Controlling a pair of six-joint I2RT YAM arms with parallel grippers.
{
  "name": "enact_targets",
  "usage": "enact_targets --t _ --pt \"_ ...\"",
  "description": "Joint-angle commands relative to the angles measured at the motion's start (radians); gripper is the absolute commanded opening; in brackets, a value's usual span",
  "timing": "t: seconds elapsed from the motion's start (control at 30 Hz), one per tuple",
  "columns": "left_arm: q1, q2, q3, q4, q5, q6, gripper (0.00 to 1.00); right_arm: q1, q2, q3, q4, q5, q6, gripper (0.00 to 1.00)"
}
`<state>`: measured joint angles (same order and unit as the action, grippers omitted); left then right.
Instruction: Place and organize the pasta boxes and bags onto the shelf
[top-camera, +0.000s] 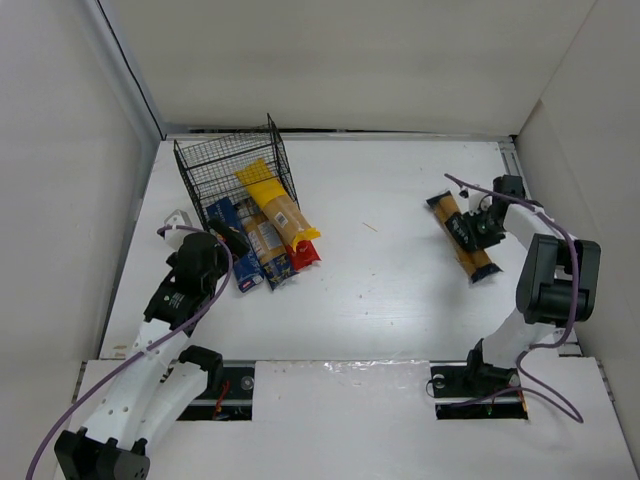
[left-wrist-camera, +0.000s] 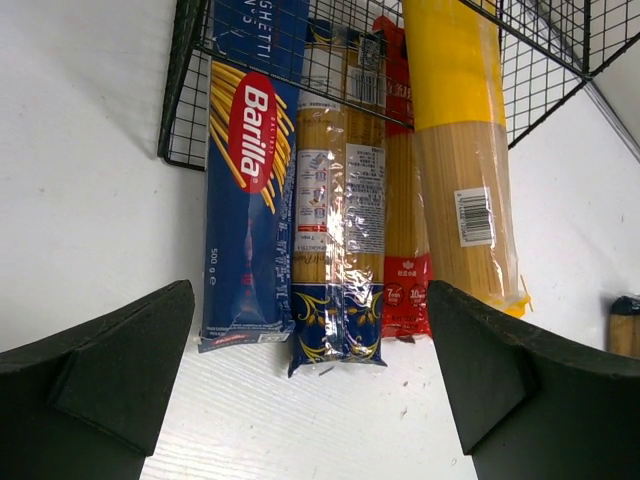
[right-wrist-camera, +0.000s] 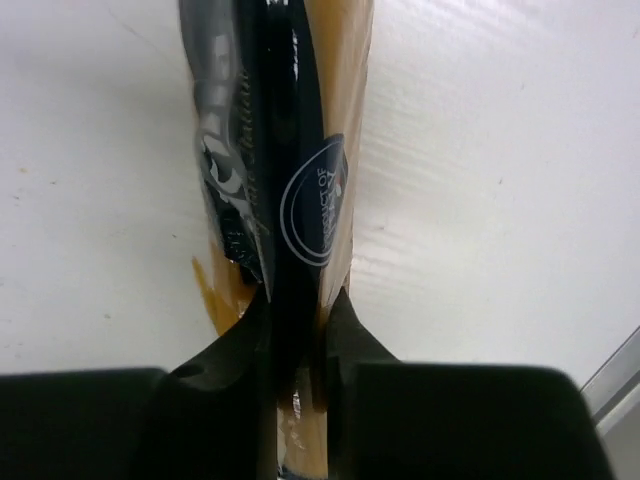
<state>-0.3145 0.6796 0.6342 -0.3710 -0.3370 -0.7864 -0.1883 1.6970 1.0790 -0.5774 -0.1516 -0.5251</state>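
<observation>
The clear tan-labelled bag (top-camera: 256, 230) lies uncovered, far to the left of my right gripper in the top view. I will lift my right gripper, move across to the bag, lower onto it and let go.
The black wire shelf (top-camera: 228, 165) lies at the back left, its open side facing the table's middle. Four long packs lie side by side with their far ends in it: a dark blue box (left-wrist-camera: 245, 200), a clear tan-labelled bag (left-wrist-camera: 340, 220), a red-and-yellow bag (left-wrist-camera: 405, 250) and a yellow bag (left-wrist-camera: 460, 150). My left gripper (left-wrist-camera: 310, 400) is open and empty, just short of the packs' near ends (top-camera: 228, 250). My right gripper (right-wrist-camera: 298, 310) is shut on the orange-yellow bag with the black label (right-wrist-camera: 315, 190), which sits at the right of the table (top-camera: 462, 235).
White walls close the table on the left, back and right. The shelf's mesh (left-wrist-camera: 190, 90) rises over the packs in the left wrist view. A small speck (top-camera: 370, 227) lies mid-table.
</observation>
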Motion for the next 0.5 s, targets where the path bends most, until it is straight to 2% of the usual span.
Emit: enact_targets --t 0.0,0.17,0.37,0.47 --pt "-0.001 0.009 0.018 -0.005 -0.033 0.006 1.00 -0.003 0.026 -0.045 0.135 -0.173 -0.026 0.00" --pt "-0.001 0.009 0.018 -0.016 -0.043 -0.004 1.00 0.007 -0.173 -0.112 0.263 -0.235 -0.026 0.00" --pt "-0.001 0.009 0.038 -0.016 -0.053 -0.004 1.00 0.090 -0.414 -0.151 0.301 -0.178 -0.016 0.00" --pt "-0.001 0.009 0.038 -0.016 -0.053 -0.004 1.00 0.145 -0.476 -0.151 0.301 -0.157 -0.016 0.00"
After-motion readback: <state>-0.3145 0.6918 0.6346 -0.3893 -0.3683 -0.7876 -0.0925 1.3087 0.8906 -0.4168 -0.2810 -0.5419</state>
